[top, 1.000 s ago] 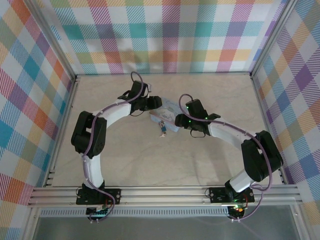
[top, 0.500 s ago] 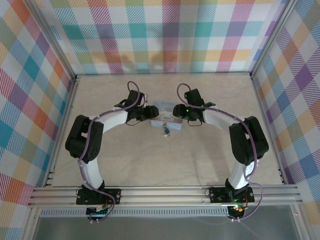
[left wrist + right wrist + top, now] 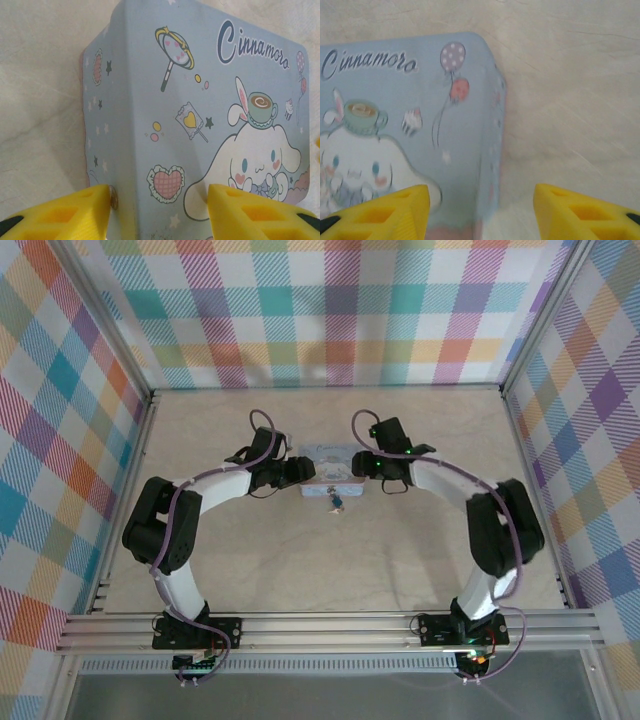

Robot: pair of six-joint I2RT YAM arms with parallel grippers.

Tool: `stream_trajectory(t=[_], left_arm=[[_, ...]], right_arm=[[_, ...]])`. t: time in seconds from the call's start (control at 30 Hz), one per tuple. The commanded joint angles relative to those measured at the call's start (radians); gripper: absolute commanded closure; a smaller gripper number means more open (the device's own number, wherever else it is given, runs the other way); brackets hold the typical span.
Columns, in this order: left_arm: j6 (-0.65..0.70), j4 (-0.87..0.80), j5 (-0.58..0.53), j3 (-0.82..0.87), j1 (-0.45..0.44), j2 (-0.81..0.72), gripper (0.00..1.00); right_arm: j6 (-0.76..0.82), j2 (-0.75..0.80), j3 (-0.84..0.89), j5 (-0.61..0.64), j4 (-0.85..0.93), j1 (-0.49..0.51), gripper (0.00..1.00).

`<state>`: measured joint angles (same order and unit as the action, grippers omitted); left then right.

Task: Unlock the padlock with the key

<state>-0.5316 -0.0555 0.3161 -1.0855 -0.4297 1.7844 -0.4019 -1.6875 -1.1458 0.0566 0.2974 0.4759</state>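
Observation:
The padlock is in front of the tin. I will move my open right gripper back past the tin's near edge and down onto the padlock's body [image 3: 336, 502].
The padlock [image 3: 335, 503] is a tiny bluish lock hooked through the clasp on the front of a pastel blue tin [image 3: 330, 460]. The key is too small to tell apart from the dark bits at the lock. My left gripper [image 3: 303, 472] is at the tin's left end. In the left wrist view its yellow fingers [image 3: 75, 210] stand open [image 3: 159, 200], straddling the tin's left edge [image 3: 120, 150]. My right gripper [image 3: 358, 468] is at the tin's right end, open [image 3: 481, 200], over the tin's right edge [image 3: 490, 150]. Neither holds anything.
The tin with its white cartoon figure [image 3: 260, 155] lies flat between both grippers. Bare beige table [image 3: 330, 560] spreads in front of the lock and to both sides. Checked walls [image 3: 330, 310] close the back and sides.
The left gripper has moved toward the front and the right one back, to the tin's two ends. The tin, tilted a second ago, now lies square to the back wall. The lock has barely shifted.

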Motion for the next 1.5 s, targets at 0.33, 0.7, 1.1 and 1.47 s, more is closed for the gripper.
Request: stream_trajectory(t=[0.33,0.7,1.1,1.47], left_arm=[[-0.004,0.01,-0.004,0.016,-0.005,-0.02,0.5],[0.002,-0.007,0.001,-0.003,-0.006,-0.016,0.5],[0.005,-0.011,0.009,-0.008,-0.006,-0.015,0.5],[0.008,-0.014,0.014,-0.01,-0.005,-0.02,0.5]], right_arm=[[0.057,0.224,0.271,0.099,-0.098,0.234,0.49],[0.031,-0.002,0.19,0.177,-0.173,0.302,0.52],[0.018,-0.144,0.093,0.216,-0.145,0.322,0.52],[0.018,-0.188,0.083,0.248,-0.118,0.324,0.64]])
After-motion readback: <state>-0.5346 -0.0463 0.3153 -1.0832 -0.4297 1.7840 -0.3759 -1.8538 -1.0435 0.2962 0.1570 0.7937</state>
